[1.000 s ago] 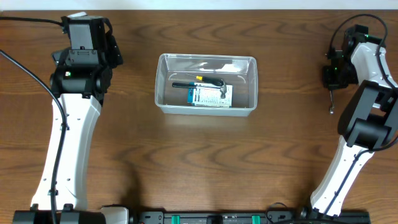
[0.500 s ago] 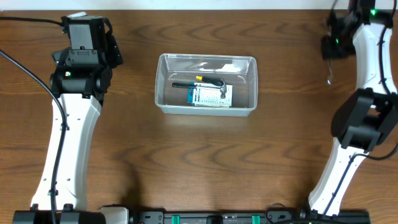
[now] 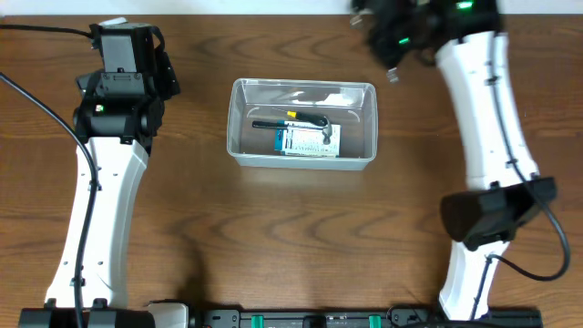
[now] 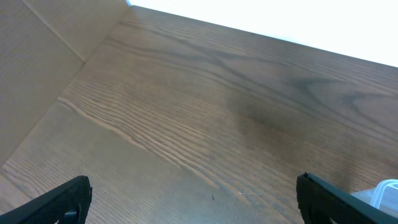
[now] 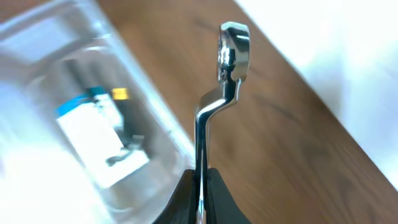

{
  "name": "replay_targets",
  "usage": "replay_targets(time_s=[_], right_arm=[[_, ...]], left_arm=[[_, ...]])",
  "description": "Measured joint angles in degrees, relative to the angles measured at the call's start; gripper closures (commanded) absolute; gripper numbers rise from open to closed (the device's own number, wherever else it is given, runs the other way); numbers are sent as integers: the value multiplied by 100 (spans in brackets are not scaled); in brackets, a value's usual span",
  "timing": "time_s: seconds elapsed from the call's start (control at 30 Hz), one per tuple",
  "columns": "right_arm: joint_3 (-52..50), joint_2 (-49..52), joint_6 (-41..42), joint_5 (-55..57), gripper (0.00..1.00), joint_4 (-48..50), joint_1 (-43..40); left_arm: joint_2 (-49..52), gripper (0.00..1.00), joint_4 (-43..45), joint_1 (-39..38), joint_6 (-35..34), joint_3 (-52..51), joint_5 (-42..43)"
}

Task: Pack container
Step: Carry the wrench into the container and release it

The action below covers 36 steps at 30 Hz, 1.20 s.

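Observation:
My right gripper should bring the wrench back, turning, because the wrench hangs outside the container's far corner, and then lower it in over the blue-and-white box (image 3: 306, 140).
The clear plastic container (image 3: 239, 123) sits at the table's middle. It holds a blue-and-white box (image 3: 306, 140) and a black-handled tool (image 3: 290, 121). My right gripper (image 3: 390, 56) is shut on a chrome wrench (image 5: 225, 74) and hangs above the table just beyond the container's far right corner; the wrench also shows in the overhead view (image 3: 393, 73). In the right wrist view the container (image 5: 168, 134) is blurred to the left of the wrench. My left gripper (image 4: 193, 202) is open and empty over bare table, far left of the container.
The table's far edge meets a white surface (image 4: 298, 18). The container's corner (image 4: 387, 191) shows at the left wrist view's right edge. The left arm (image 3: 109, 100) stands at the far left.
My right arm has swung from the table's far right edge leftward, carrying the wrench to the container's far right corner. The left arm has not moved.

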Motion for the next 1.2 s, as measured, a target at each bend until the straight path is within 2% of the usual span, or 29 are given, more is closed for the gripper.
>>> replay_targets(time_s=[0.23,0.4,0.97,1.1,1.13,1.2], right_arm=[[-37,105,-529,-28,99,-254,1016],[-380,234,-837,-22,99,-258,1405],[-2365,632,-1121,155,93,616,1523],[-2575,632,-1117,164,84,717,1523],[-2583,632,-1115,164,79,748,1523],[-2583,632,-1064,164,56,846,1523]], left_arm=[[0,2,0,0,0,0,0],[0,2,0,0,0,0,0],[0,2,0,0,0,0,0],[0,2,-2,0,0,0,0],[0,2,-2,0,0,0,0],[0,2,0,0,0,0,-2]])
